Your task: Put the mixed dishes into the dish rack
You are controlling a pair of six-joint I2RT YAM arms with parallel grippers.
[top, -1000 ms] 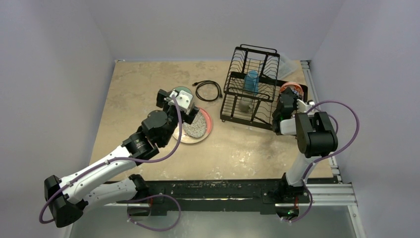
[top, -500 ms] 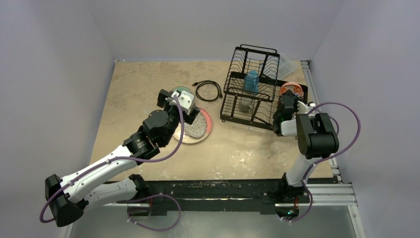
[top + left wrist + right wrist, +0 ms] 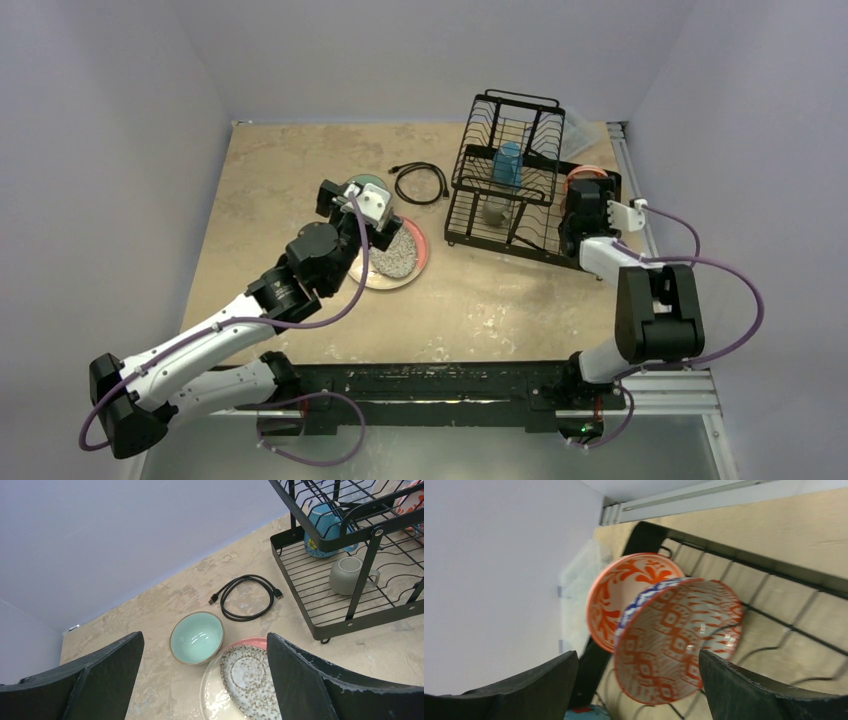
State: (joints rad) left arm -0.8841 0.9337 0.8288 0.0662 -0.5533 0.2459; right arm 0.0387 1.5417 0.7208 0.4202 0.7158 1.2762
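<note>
The left gripper swings to the left in the top view next, then down onto the teal bowl's rim opposite the cable, because that rim borders bare tabletop.
The black wire dish rack [image 3: 505,170] stands at the back right, with a blue cup [image 3: 325,527] and a grey mug [image 3: 347,575] on its lower tier. Two red-orange patterned bowls [image 3: 674,640] lean together on edge at the rack's right end. My right gripper [image 3: 638,660] is open just in front of them, its fingers apart from the near bowl. My left gripper [image 3: 204,640] hangs open above the teal bowl [image 3: 196,637]. The grey speckled oval dish [image 3: 247,675] lies on the cream-and-pink plate [image 3: 220,695].
A black coiled cable [image 3: 247,597] lies on the table between the teal bowl and the rack. A metal rail [image 3: 650,200] runs along the table's right edge, close beside the rack. A clear plastic sheet [image 3: 579,585] sits behind the rack's far corner.
My right gripper has opened and let go of the patterned bowl, which now leans in the rack. The right arm's elbow has swung down and to the right. The left arm has not moved.
</note>
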